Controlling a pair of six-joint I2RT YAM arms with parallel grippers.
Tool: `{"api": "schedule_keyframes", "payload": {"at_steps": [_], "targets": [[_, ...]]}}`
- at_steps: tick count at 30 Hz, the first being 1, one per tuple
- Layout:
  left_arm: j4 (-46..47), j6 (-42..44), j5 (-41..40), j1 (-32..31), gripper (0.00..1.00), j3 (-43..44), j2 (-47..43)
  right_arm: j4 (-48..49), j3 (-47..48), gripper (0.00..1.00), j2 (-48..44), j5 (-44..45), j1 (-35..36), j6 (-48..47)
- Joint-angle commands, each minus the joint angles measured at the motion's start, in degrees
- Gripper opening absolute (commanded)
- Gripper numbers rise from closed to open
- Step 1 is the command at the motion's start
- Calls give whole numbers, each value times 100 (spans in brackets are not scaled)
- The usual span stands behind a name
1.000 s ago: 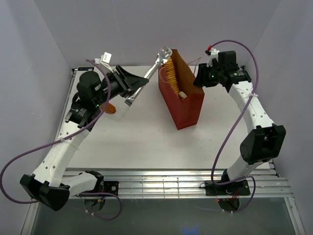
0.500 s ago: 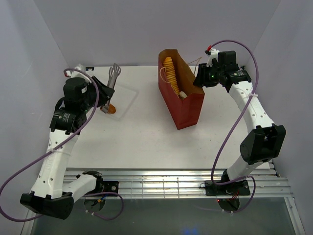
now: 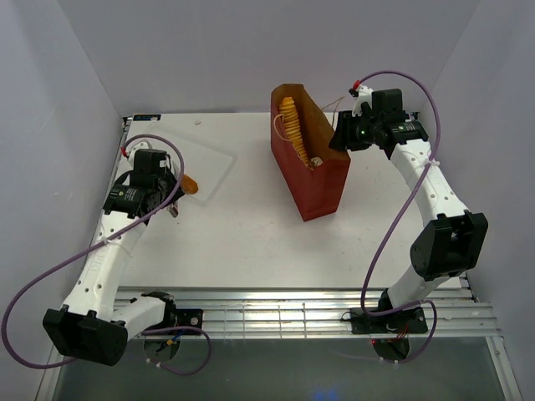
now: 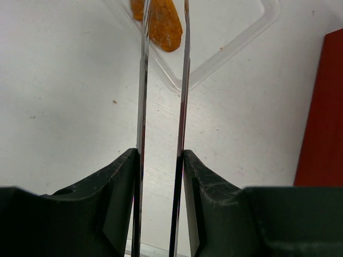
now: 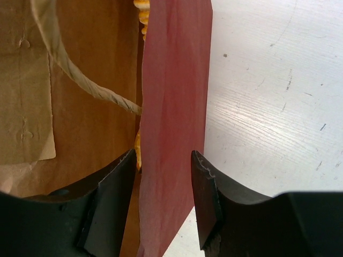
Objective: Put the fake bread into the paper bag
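My left gripper lowers the metal tongs toward the clear tray (image 3: 213, 163) next and closes on them, since the orange-brown pastry (image 3: 191, 184) lies below my gripper, between their parted blades.
The dark-red paper bag (image 3: 322, 180) stands upright right of centre, with a long ridged loaf (image 3: 290, 124) and a small pale piece (image 3: 316, 161) of fake bread inside. My right gripper (image 3: 341, 134) is open astride the bag's right wall (image 5: 174, 80), one finger inside and one outside. An orange-brown pastry (image 3: 191, 184) lies on a clear tray (image 3: 213, 163) at the left. My left gripper (image 3: 165, 194) is open with metal tongs (image 4: 183, 80) between its fingers, whose two blades reach to either side of that pastry (image 4: 161, 24).
The bag's tan string handle (image 5: 80, 75) hangs inside against the brown lining. The tray's clear rim (image 4: 230, 48) lies between the tongs and the bag's red side (image 4: 324, 107). White walls enclose the table on three sides.
My left arm has swung from beside the bag back to the left and down, bringing the tongs over the tray to the orange pastry. The right arm and bag have not moved.
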Motion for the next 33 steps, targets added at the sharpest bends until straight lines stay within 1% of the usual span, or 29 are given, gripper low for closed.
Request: {"api": "schedule_keyframes", "payload": {"at_steps": [1,10,17,33], "targets": [[131,135,-251,50,48,-160,150,192,-66,52,-182,-69,25,-58],[738,267,21,208,50,-275,651,192,-84,52,-209,-60,16,-94],[1133,382,224,384,50,-144,1020,192,-93,52,-182,-43,25,-111],[1397,522,364,612,51,-47,1846,192,13,52,-51,-8,25,-146]]}}
